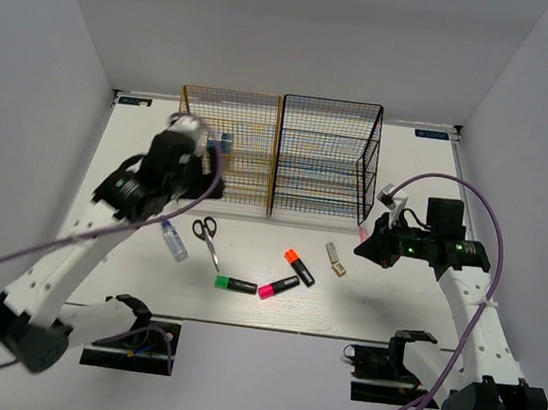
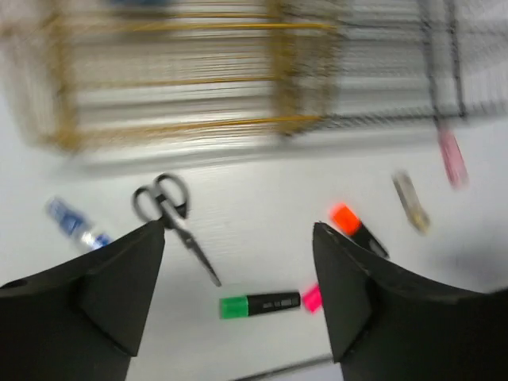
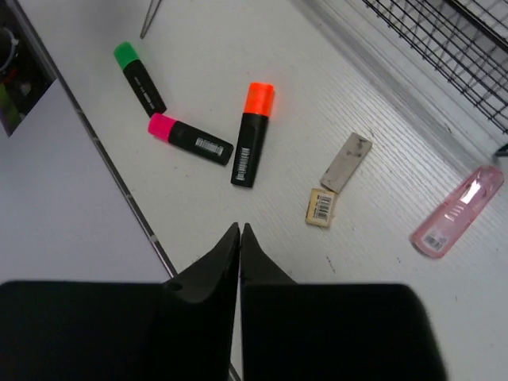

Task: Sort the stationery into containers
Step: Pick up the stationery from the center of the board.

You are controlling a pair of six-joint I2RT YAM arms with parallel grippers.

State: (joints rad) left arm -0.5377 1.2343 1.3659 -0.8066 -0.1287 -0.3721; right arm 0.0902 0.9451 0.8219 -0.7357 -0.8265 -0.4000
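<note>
The tube's near end is below my left gripper and to its left in the top view, clear of the scissors (image 1: 207, 237). I should lower the gripper back there.
Stationery lies on the white table in front of two wire racks, a golden one (image 1: 226, 144) and a black one (image 1: 327, 157). Black-handled scissors (image 1: 207, 237) lie left. Green (image 1: 235, 283), pink (image 1: 278, 287) and orange (image 1: 298, 266) highlighters lie in the middle, with a beige piece (image 1: 335, 258) to their right. My left gripper (image 1: 203, 156) hangs high by the golden rack's front. It is open and empty (image 2: 238, 232) above the scissors (image 2: 167, 210) and green highlighter (image 2: 258, 304). My right gripper (image 3: 240, 228) is shut and empty, near the beige piece (image 3: 321, 207) and a pink case (image 3: 457, 211).
A small blue-labelled tube (image 1: 175, 241) lies left of the scissors. Something blue (image 1: 225, 142) sits in the golden rack beside the left gripper. A grey strip (image 3: 346, 162) lies by the beige piece. The table's near edge (image 3: 119, 186) runs close to the highlighters.
</note>
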